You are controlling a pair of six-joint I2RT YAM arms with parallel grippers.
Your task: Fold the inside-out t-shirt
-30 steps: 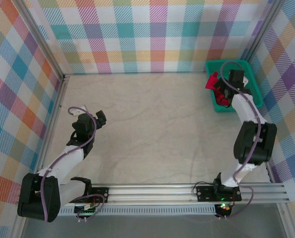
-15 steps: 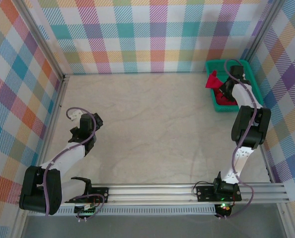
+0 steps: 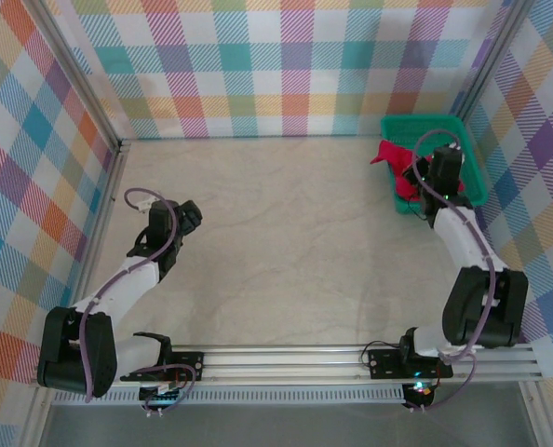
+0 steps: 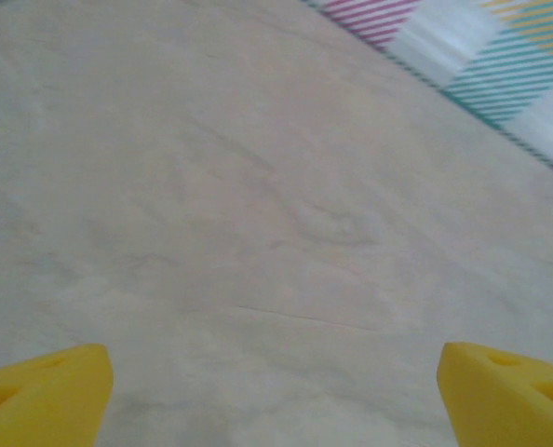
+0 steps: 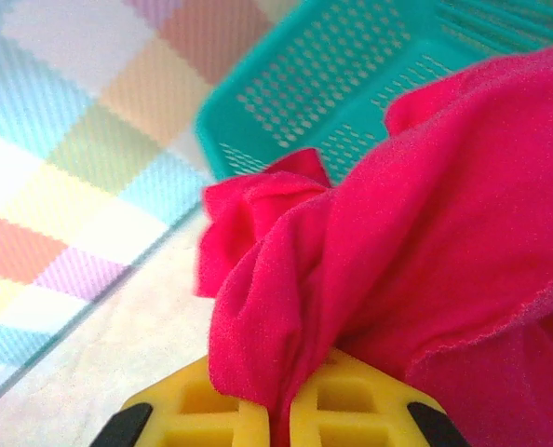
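My right gripper needs to lift the fold past the edge of the teal basket and over the table to release it there.
The inside-out t-shirt [image 3: 397, 164] is a bunched bright red cloth, partly inside the teal basket [image 3: 463, 126] at the far right and partly hanging over its left rim. My right gripper [image 3: 414, 177] is shut on a fold of it; in the right wrist view the red t-shirt [image 5: 416, 251] is pinched between the yellow fingers [image 5: 225, 419] with the basket [image 5: 323, 84] behind. My left gripper [image 3: 191, 216] hovers open over bare table at the left. Its yellow fingertips [image 4: 44, 396] stand far apart with nothing between them.
Plaid walls enclose the beige table [image 3: 286, 233] on three sides. The basket sits in the far right corner against the right wall. A metal rail [image 3: 295, 358] with both arm bases runs along the near edge.
The right gripper has closed on the t-shirt and pulled it up and left over the basket's rim. The left arm has shifted slightly right.
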